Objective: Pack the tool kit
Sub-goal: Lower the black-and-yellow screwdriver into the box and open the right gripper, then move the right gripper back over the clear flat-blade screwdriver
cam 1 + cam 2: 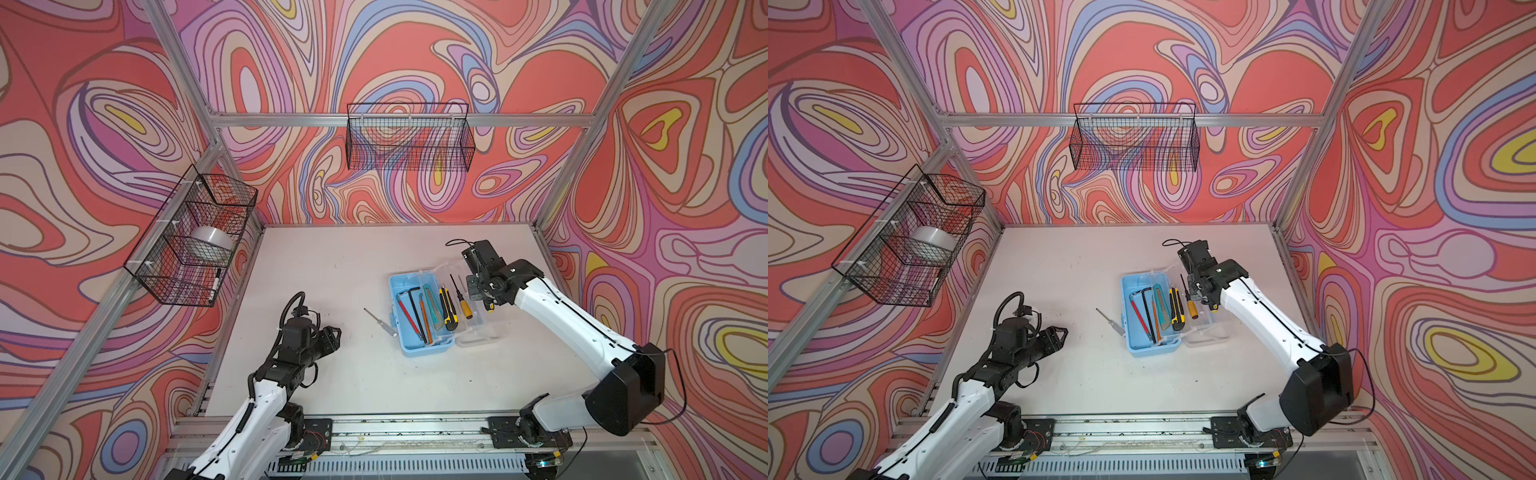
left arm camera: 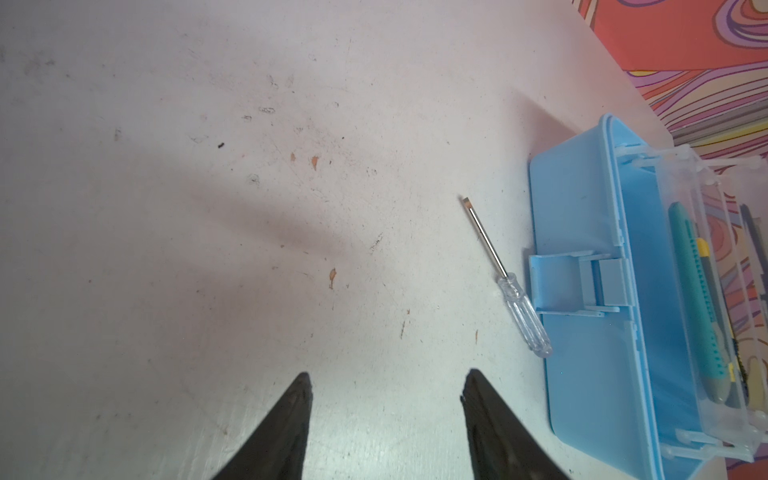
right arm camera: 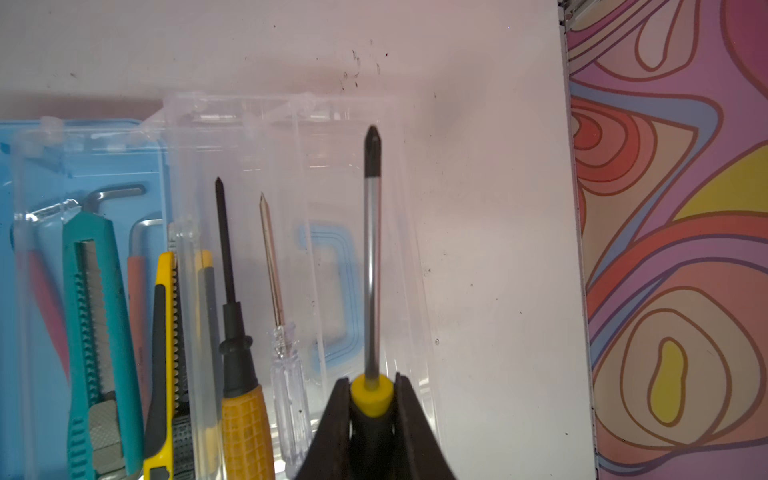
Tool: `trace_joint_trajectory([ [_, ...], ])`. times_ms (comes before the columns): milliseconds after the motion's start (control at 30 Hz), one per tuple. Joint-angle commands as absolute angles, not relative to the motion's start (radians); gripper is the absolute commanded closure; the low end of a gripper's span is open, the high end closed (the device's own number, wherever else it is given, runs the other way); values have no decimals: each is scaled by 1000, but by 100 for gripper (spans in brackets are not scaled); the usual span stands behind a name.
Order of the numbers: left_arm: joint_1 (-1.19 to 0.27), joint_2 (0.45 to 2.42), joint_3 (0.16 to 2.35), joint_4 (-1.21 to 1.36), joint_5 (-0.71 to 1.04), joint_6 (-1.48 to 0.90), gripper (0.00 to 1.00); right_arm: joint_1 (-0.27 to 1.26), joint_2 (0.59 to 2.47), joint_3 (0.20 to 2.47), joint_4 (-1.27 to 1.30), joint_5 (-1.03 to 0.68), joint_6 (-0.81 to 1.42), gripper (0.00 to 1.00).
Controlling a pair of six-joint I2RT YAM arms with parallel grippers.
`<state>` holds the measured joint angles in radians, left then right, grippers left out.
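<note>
The empty part of the clear lid (image 1: 478, 332) (image 3: 340, 280), beside the clear-handled screwdriver, lies below my right gripper, which will next lower the yellow-and-black screwdriver there and release it.
The light-blue tool kit case (image 1: 419, 349) (image 1: 1148, 347) lies open on the table, its clear lid (image 1: 478, 332) flat to the right. In it lie hex keys (image 1: 409, 297), a teal knife (image 3: 99, 332), a yellow knife (image 3: 164, 353), an orange-handled screwdriver (image 3: 245, 415) and a clear-handled one (image 3: 286, 374). My right gripper (image 3: 371, 380) (image 1: 478, 291) is shut on a yellow-and-black screwdriver (image 3: 372, 249) held over the lid. Another clear-handled screwdriver (image 2: 505, 278) (image 1: 379, 322) lies on the table left of the case. My left gripper (image 2: 386, 382) (image 1: 332, 332) hovers open and holds nothing, short of it.
A black wire basket (image 1: 191, 237) on the left wall holds a tape roll (image 1: 210, 241) and a marker. Another wire basket (image 1: 409, 137) hangs on the back wall. The table's right edge and the patterned wall (image 3: 665, 249) run close to the lid.
</note>
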<state>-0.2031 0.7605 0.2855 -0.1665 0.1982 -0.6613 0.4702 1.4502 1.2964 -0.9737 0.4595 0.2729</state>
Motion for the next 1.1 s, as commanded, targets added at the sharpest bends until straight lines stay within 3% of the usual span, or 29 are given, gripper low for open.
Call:
trace_joint_trajectory([
  [0, -203, 755, 284, -147, 195, -653, 41, 467, 1496, 1281, -961, 505, 259, 100],
  [200, -204, 756, 281, -141, 196, -652, 41, 467, 1551, 1262, -949, 492, 259, 99],
  [400, -204, 755, 281, -143, 196, -653, 41, 468, 1558, 1271, -963, 478, 267, 72],
  [533, -203, 747, 278, -143, 192, -652, 41, 467, 1527, 1303, -975, 483, 266, 64],
  [767, -204, 769, 280, -126, 201, -652, 41, 581, 1493, 1438, -937, 333, 271, 64],
  [900, -204, 783, 281, -124, 206, -655, 40, 756, 1624, 1557, -916, 317, 263, 60],
  [1067, -204, 775, 276, -127, 207, -659, 40, 857, 1838, 1682, -882, 217, 247, 58],
])
